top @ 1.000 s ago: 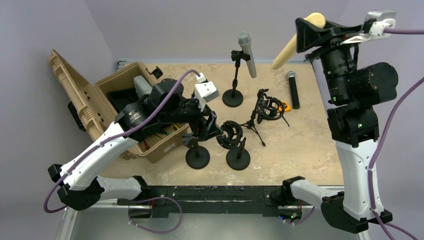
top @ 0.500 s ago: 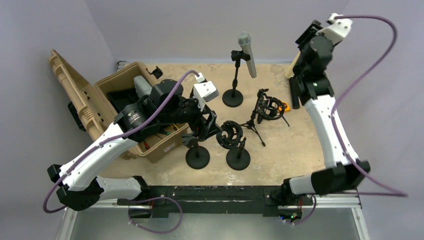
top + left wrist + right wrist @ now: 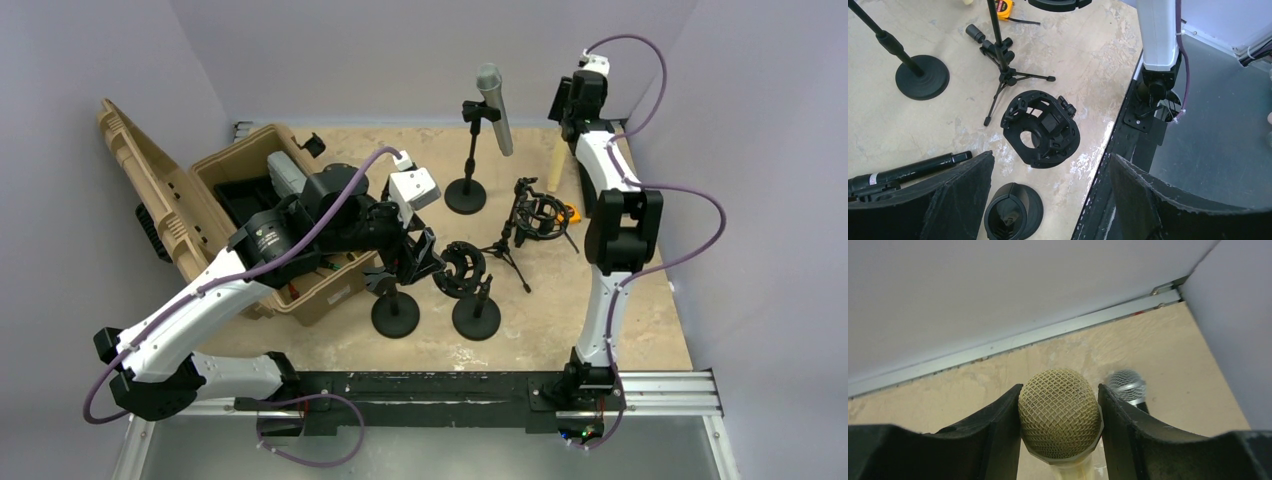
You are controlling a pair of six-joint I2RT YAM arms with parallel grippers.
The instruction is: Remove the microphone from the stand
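The robot should next move its right gripper from near the black microphone toward the silver microphone's stand, then lower the cream microphone onto bare tabletop [image 3: 547,150] [image 3: 1021,374].
My right gripper [image 3: 1059,391] is shut on the mesh head of a cream microphone [image 3: 1059,415]. In the top view it [image 3: 566,100] is at the far right back corner, with the cream body [image 3: 554,172] hanging down toward the table. A black microphone with a silver mesh head [image 3: 1128,386] lies just right of it. A silver microphone [image 3: 494,108] sits tilted in the clip of a round-base stand [image 3: 466,192] at the back. My left gripper [image 3: 418,258] is open and empty over a black shock mount [image 3: 1040,127] and a stand base [image 3: 1010,217].
An open tan case [image 3: 200,205] stands at the left. A small tripod [image 3: 508,250], another shock mount [image 3: 540,215], two round-base stands [image 3: 396,315] [image 3: 476,318] and an orange tape measure [image 3: 571,212] crowd the middle. Walls close the back and right.
My right arm swung from high near the camera out and down to the far right back corner, carrying the cream microphone. My left arm barely moved.
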